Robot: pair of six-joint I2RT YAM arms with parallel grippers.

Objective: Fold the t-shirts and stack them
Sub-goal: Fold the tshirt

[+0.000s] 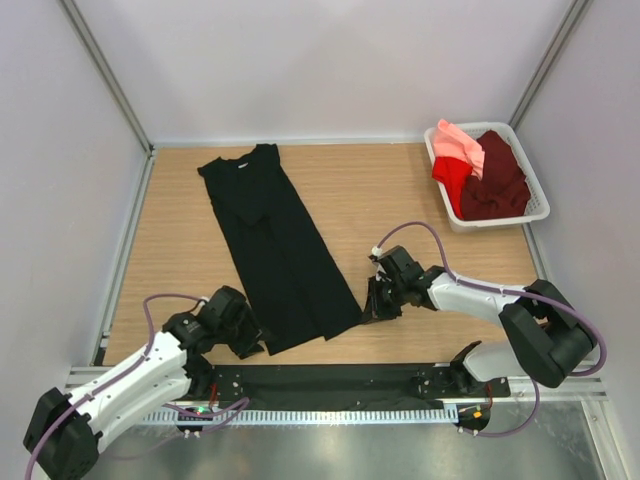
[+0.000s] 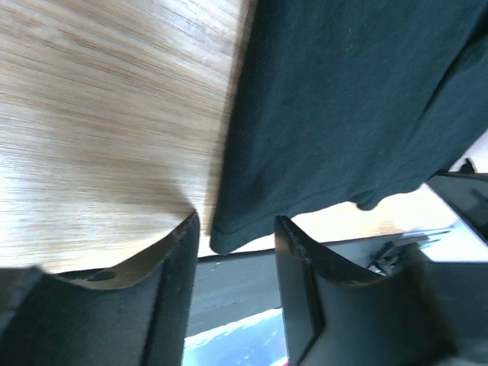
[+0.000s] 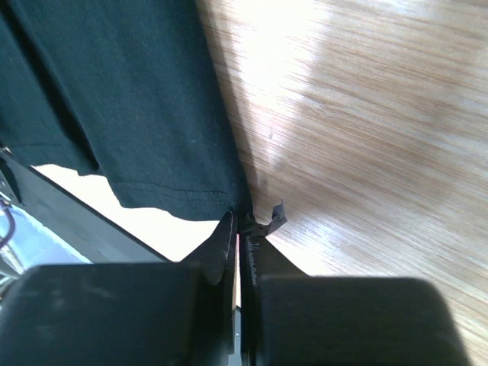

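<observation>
The folded t-shirt lies full-length, so the robot's right gripper will carry its hem corner up and outward and let go of it at the t-shirt's edge near the collar [image 1: 282, 187].
A black t-shirt [image 1: 275, 245] lies on the wooden table, folded into a long strip that runs from the far left toward the near middle. My left gripper [image 1: 256, 346] is at its near left hem corner. In the left wrist view that gripper [image 2: 236, 221] is open, and the hem corner of the black t-shirt [image 2: 343, 99] lies between the fingertips without being pinched. My right gripper [image 1: 372, 312] is at the near right corner. In the right wrist view it [image 3: 240, 221] is shut on the hem corner of the black t-shirt [image 3: 130, 99]. Maroon [image 1: 497, 180], red [image 1: 452, 178] and salmon-pink [image 1: 460, 143] t-shirts lie bundled in the basket.
A white basket [image 1: 490, 222] stands at the far right of the table [image 1: 430, 200]. Grey walls with metal posts close in the left, back and right sides. A black rail [image 1: 330, 385] runs along the near edge between the arm bases.
</observation>
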